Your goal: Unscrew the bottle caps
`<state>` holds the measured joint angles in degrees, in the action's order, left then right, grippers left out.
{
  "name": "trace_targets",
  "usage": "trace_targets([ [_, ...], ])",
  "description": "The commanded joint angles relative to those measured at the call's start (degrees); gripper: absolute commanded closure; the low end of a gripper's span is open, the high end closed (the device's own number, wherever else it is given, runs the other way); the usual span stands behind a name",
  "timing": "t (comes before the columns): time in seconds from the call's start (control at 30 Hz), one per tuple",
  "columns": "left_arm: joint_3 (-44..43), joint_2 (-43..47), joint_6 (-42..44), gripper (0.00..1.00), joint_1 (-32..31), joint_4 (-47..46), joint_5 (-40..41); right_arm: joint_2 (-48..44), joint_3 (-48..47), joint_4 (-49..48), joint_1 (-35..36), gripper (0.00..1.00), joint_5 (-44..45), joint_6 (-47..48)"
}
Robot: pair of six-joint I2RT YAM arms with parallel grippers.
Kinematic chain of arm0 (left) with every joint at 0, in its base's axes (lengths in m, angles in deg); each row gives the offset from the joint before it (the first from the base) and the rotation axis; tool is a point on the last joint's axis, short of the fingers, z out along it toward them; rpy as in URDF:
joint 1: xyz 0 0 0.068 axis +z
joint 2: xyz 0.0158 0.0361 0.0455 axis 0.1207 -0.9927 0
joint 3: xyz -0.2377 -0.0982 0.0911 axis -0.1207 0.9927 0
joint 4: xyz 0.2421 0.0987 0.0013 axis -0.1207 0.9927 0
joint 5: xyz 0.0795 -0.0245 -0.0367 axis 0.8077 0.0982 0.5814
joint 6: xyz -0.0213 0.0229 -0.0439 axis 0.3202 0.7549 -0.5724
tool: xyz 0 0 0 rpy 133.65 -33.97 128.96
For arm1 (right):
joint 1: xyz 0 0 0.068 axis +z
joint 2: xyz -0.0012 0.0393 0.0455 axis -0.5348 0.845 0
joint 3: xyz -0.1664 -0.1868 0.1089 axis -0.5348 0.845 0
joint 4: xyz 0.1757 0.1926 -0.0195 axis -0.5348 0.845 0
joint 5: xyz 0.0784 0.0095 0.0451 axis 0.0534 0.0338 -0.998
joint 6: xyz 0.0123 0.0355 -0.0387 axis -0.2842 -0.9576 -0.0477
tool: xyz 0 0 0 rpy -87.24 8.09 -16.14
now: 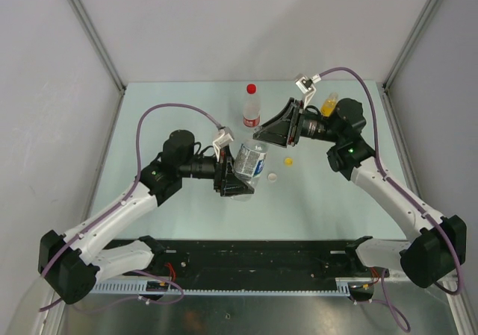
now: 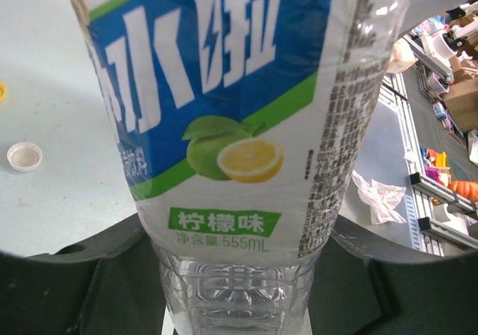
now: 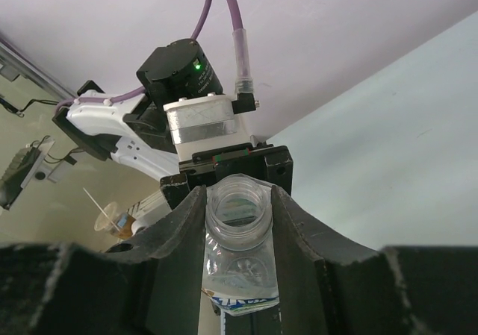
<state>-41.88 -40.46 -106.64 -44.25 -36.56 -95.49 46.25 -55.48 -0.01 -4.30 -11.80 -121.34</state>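
Note:
Next, my right gripper needs to swing rightward in the top view to the clear tabletop beside the yellow cap [image 1: 288,160] below it, turn the tilted bottle upright, lower and release.
My left gripper [image 1: 233,174] is shut on the lower body of the clear bottle with the blue-white label [image 1: 252,161], which fills the left wrist view [image 2: 224,111]. The bottle is held tilted, neck towards the right gripper [image 1: 261,134]. In the right wrist view the right gripper [image 3: 237,201] is closed around the bottle's open, capless neck [image 3: 237,219]. The white cap [image 1: 272,177] and yellow cap [image 1: 288,160] lie loose on the table; the white cap also shows in the left wrist view [image 2: 25,157]. The red-white label bottle [image 1: 252,111] stands upright with its red cap [image 1: 252,89] on.
The bottle with yellow-orange liquid [image 1: 329,104] stands at the back right, partly behind the right arm. Grey walls enclose the table [image 1: 187,208] on the left, back and right. A black rail runs along the near edge [image 1: 246,257].

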Motion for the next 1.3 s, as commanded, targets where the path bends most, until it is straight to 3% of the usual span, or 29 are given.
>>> trace_targets([
  [0.0,-2.39,0.48,0.03,0.63,-0.50,-1.71,-0.15,-0.53,-2.25,1.83,1.29,1.00,-0.58,3.00],
  [0.2,-2.16,2.99,1.12,0.10,-0.50,-1.55,3.50,-1.80,-2.49,4.70,1.20,1.00,1.04,6.10],
  [0.27,-2.15,4.31,1.58,0.03,-0.46,-1.47,5.41,-2.36,-2.62,6.78,1.23,1.00,2.22,8.13],
  [0.47,-1.24,8.78,3.08,0.01,-0.47,-1.23,12.46,-4.85,-2.60,17.48,1.56,1.00,11.30,19.01],
  [0.7,0.51,14.90,4.92,0.01,-0.47,-0.86,21.31,-8.24,-2.58,29.37,2.23,1.00,31.96,27.80],
  [0.97,2.10,17.54,6.31,0.01,-0.46,-0.87,25.50,-11.60,-2.59,31.31,2.60,1.00,47.00,29.28],
  [1.27,2.10,16.87,6.77,0.01,-0.47,-0.78,26.52,-15.60,-2.46,31.16,2.89,1.00,53.52,32.22],
])
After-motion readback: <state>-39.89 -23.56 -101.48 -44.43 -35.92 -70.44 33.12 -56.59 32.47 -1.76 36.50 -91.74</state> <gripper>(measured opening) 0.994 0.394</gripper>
